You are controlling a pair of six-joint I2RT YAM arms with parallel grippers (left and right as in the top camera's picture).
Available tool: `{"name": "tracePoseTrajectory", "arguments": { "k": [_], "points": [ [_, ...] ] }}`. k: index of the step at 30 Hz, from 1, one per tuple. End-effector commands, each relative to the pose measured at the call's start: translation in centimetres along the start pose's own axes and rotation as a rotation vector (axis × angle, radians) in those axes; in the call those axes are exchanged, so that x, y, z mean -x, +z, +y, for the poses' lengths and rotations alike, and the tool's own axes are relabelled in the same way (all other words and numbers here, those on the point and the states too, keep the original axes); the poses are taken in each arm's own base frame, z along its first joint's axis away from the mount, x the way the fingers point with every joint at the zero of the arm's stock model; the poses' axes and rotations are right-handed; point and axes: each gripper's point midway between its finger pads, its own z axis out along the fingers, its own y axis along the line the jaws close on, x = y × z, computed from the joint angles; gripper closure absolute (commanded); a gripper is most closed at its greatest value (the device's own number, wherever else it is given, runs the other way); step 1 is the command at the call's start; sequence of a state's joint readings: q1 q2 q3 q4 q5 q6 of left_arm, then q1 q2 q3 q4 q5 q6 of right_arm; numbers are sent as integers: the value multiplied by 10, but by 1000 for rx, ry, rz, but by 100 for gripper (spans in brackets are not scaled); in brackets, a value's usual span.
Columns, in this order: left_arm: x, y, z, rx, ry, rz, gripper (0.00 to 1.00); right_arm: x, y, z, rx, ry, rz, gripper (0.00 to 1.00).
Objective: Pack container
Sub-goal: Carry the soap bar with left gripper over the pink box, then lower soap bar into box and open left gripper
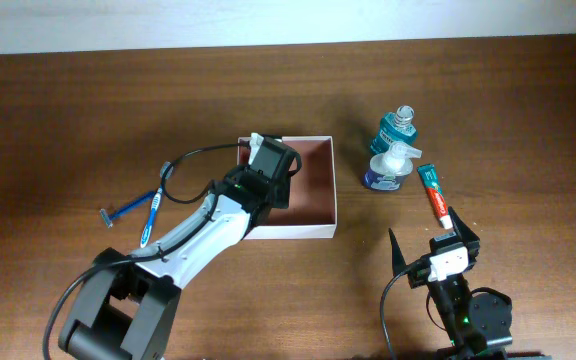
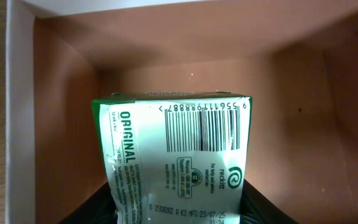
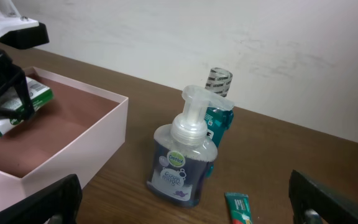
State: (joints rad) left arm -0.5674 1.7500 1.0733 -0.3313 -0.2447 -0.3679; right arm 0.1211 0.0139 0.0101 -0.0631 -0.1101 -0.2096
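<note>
My left gripper lowers between the container's sides next and releases the packet there, since the soap packet (image 2: 179, 155) still hangs above the container's bare reddish-brown bottom.
The container (image 1: 323, 190) is a shallow white-walled box with a reddish-brown floor at table centre. My left gripper (image 1: 268, 172) is over its left part, shut on a green-and-white soap packet (image 2: 179, 155), held just above the floor (image 2: 291, 124); the packet also shows in the right wrist view (image 3: 23, 102). My right gripper (image 1: 431, 243) is open and empty near the front right. A pump bottle (image 1: 386, 167), a teal bottle (image 1: 398, 128) and a toothpaste tube (image 1: 434, 195) stand right of the container. They also show in the right wrist view: pump bottle (image 3: 182, 158), tube (image 3: 238, 208).
A blue toothbrush (image 1: 151, 218) and a blue razor (image 1: 126, 209) lie on the table left of the container, beside the left arm's cable. The table's far edge meets a white wall at the top.
</note>
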Motion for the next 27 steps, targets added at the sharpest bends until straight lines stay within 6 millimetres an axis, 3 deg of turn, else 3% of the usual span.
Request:
{"name": "tracePoseTrajectory", "arguments": {
  "k": [1, 19, 21, 27],
  "points": [
    [11, -1, 1, 16, -20, -31, 90, -1, 0, -1, -4, 0, 0, 2],
    [-4, 24, 7, 74, -5, 4, 88, -1, 0, -1, -4, 0, 0, 2],
    [-3, 24, 7, 74, -6, 2, 81, -1, 0, -1, -4, 0, 0, 2],
    [-3, 24, 7, 73, -6, 2, 80, -1, 0, -1, -3, 0, 0, 2]
  ]
}}
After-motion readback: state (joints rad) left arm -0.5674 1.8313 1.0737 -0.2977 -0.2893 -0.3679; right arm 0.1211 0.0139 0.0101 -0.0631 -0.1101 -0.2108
